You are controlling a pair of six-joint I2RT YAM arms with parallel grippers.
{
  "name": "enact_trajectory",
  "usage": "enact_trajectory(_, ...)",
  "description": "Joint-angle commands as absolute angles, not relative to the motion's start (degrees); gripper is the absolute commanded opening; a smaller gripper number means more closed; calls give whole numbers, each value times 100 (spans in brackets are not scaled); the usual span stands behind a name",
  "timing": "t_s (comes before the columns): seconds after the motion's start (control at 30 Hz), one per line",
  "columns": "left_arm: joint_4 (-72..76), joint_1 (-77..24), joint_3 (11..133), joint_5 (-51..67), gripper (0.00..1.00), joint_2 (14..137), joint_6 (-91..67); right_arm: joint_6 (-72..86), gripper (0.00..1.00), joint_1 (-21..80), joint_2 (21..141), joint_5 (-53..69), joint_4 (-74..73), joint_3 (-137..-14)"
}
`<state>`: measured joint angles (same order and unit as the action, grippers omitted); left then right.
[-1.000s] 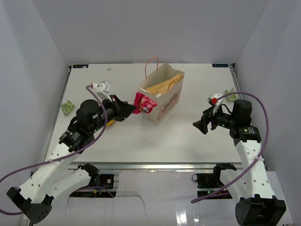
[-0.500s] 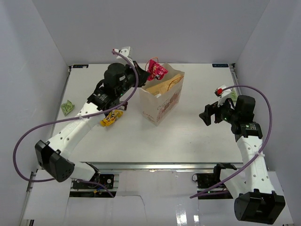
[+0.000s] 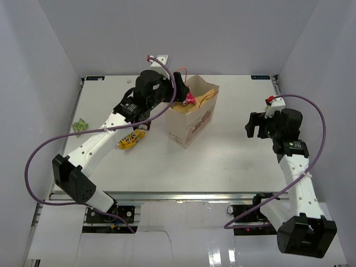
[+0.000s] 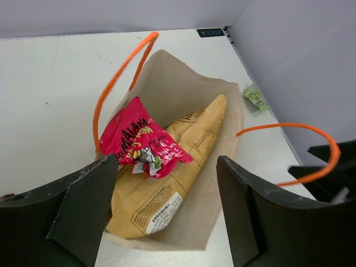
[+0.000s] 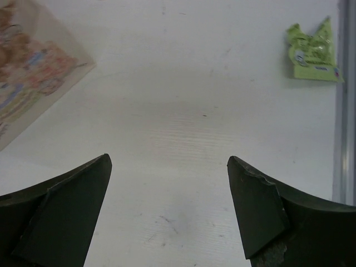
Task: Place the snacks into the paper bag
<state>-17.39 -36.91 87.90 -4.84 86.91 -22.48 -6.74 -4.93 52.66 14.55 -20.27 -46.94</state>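
Note:
The right gripper will next go down and outward onto the near part of the green packet, by the metal bar.
The cream paper bag (image 3: 193, 119) stands upright mid-table with its orange cord handles (image 4: 114, 83) up. Inside it a large tan crinkly packet (image 4: 183, 167) lies slanted, and a small red-pink wrapper (image 4: 142, 144) rests loose on top of it. My left gripper (image 3: 181, 93) hovers over the bag's mouth, open (image 4: 167, 162), with nothing between its fingers. A yellow candy packet (image 3: 130, 139) lies on the table left of the bag. My right gripper (image 3: 255, 125) hangs open (image 5: 167, 160) above bare table right of the bag, holding nothing.
A small green packet (image 3: 80, 127) lies near the left table edge. Another green packet (image 5: 312, 53) sits near the right edge by the metal rail. The bag's printed side (image 5: 28, 83) shows at the left of the right wrist view. Walls enclose the table on three sides.
My left arm carried the red-pink wrapper from beside the bag up over its mouth and let go; the wrapper now lies inside. My right arm drew back to the right.

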Motion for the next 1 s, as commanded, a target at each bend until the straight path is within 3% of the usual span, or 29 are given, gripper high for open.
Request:
enact_trajectory(0.0,-1775,-3718,8755,-238,82,7754,-2127,149,90,-536,6018,-435,-1336,-5148)
enact_trajectory(0.17,-2074,-3709,7342,-799,87,6155,-2442,-551,90,-536,8509,-2211,-1362,-6343)
enact_trajectory(0.37,-3365,-3691,5381,-1511,91,4133,-3242,-1521,91,-562,10508,-3014,-1222,-7705)
enact_trajectory(0.57,-3867,-3691,4404,-1810,91,2875,-4385,-1581,92,-562,11503,-3049,-1310,-8612)
enact_trajectory(0.7,-3876,-3691,4254,-1846,91,2795,-4588,-1933,94,-571,11961,-3059,-1116,-9017)
enact_trajectory(0.77,-3867,-3691,4263,-1820,91,2969,-4597,-2091,100,-580,12128,-2753,-1029,-9053)
enact_trajectory(0.87,-3858,-3691,4289,-1749,91,3233,-4667,-2153,79,-580,12331,-2619,-1020,-9149)
enact_trajectory(0.97,-3788,-3691,4272,-1661,91,3348,-4702,-2127,65,-580,12454,-2654,-1081,-9167)
